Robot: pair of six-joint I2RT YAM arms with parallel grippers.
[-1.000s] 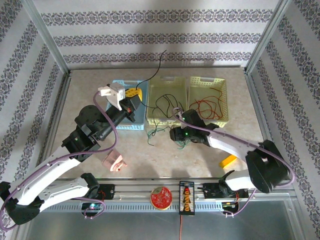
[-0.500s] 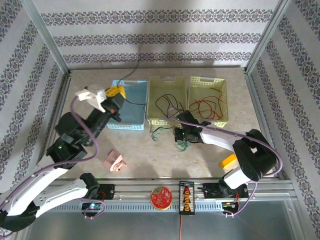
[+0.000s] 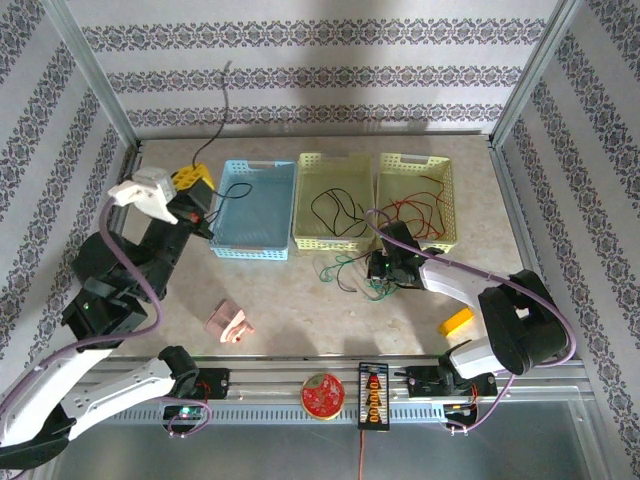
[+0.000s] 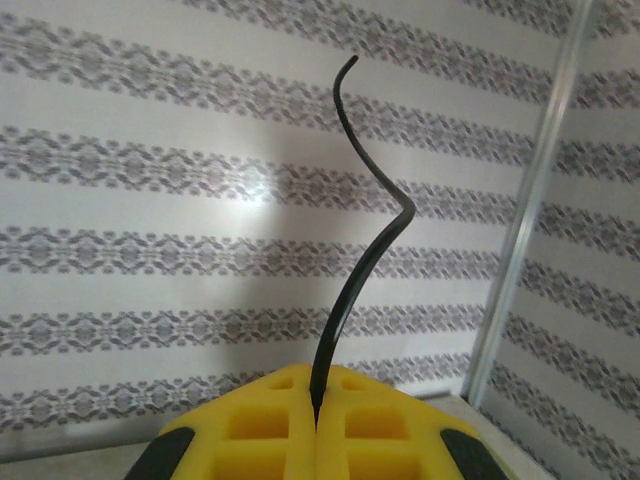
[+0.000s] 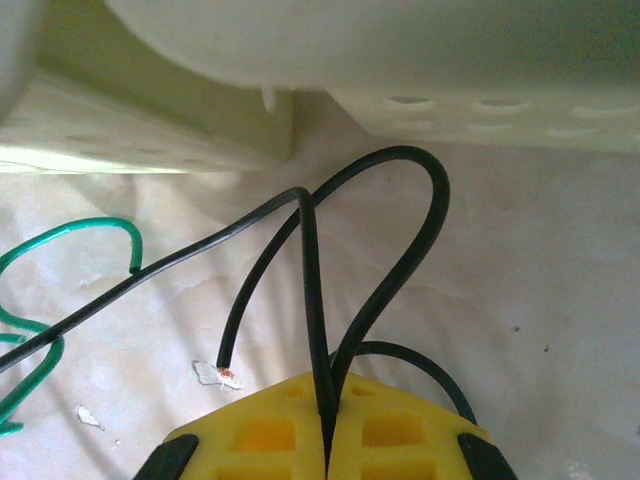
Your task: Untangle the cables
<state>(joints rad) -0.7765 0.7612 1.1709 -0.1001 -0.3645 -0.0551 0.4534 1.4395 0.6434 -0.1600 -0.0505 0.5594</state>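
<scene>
The left gripper swings across over the middle basket beyond the blue basket next and releases this cable. The middle basket already holds a black one.
My left gripper is raised at the back left, beside the blue basket, its yellow pads shut on a black cable. That cable's free end stands up against the wall. My right gripper sits low on the table in front of the yellow-green baskets, shut on a looping black cable. Green cables lie just left of it, one showing in the right wrist view. Another black cable lies in the middle basket. Red cables lie in the right basket.
A pink object lies on the table near the front left. A yellow block sits near the front right by the right arm. A red disc and a black connector strip rest on the front rail.
My left arm swung left and back, carrying the black cable away from the baskets. My right gripper stayed shut on a black cable and shifted slightly right.
</scene>
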